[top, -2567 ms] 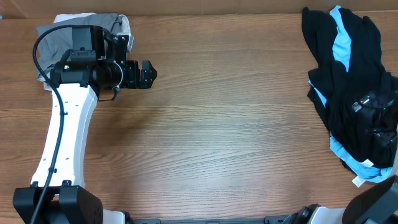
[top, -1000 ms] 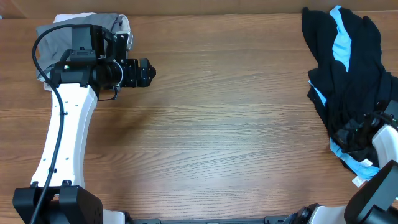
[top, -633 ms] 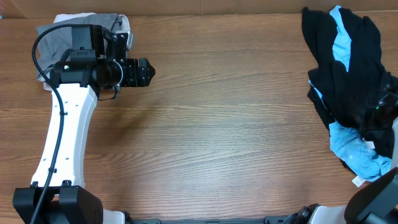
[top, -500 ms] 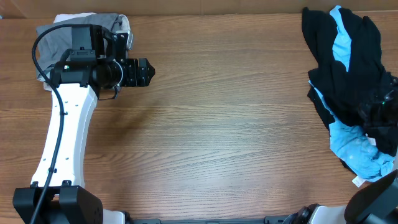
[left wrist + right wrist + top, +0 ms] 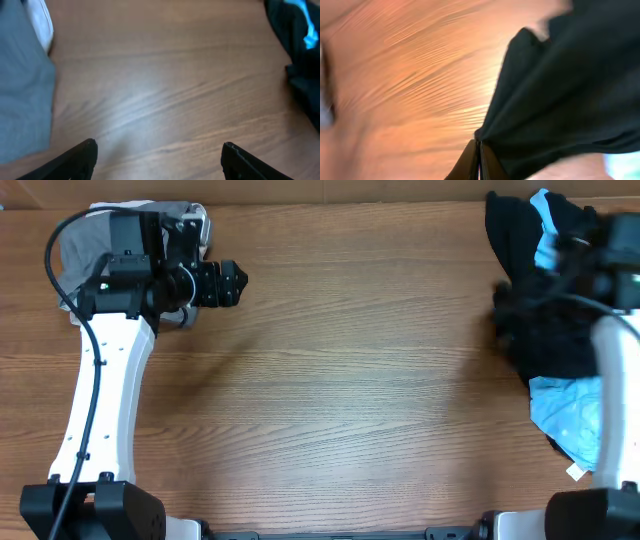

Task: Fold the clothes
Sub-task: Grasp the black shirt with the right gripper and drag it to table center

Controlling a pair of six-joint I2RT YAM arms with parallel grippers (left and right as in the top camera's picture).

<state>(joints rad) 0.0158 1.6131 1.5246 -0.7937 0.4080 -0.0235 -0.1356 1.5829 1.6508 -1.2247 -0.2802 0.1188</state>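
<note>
The robot's right gripper will next move the black fold off the pile, to the left in the overhead view, then release it over the table's middle [image 5: 355,330] [image 5: 412,102], where the wood is empty.
The clothes lie heaped at the table's right edge: black garments [image 5: 540,320] with a light-blue one [image 5: 565,415] showing below them. My right gripper [image 5: 479,154] is shut on a fold of black cloth [image 5: 560,90] and holds it up off the wood; in the overhead view that arm [image 5: 612,380] is blurred over the pile. My left gripper [image 5: 228,283] hovers at the far left, open, with only bare wood between its fingers [image 5: 82,156]. A grey garment [image 5: 85,240] with a white edge lies just behind it.
The wooden table [image 5: 350,380] stretches between the two arms. In the left wrist view the grey cloth [image 5: 20,90] fills the left side and the black pile [image 5: 300,60] shows at the far right. A small white label [image 5: 574,472] lies by the light-blue cloth.
My right arm has swung from the near right up toward the far edge, dragging black cloth with it and uncovering more light-blue cloth. My left gripper has shifted slightly toward the far edge.
</note>
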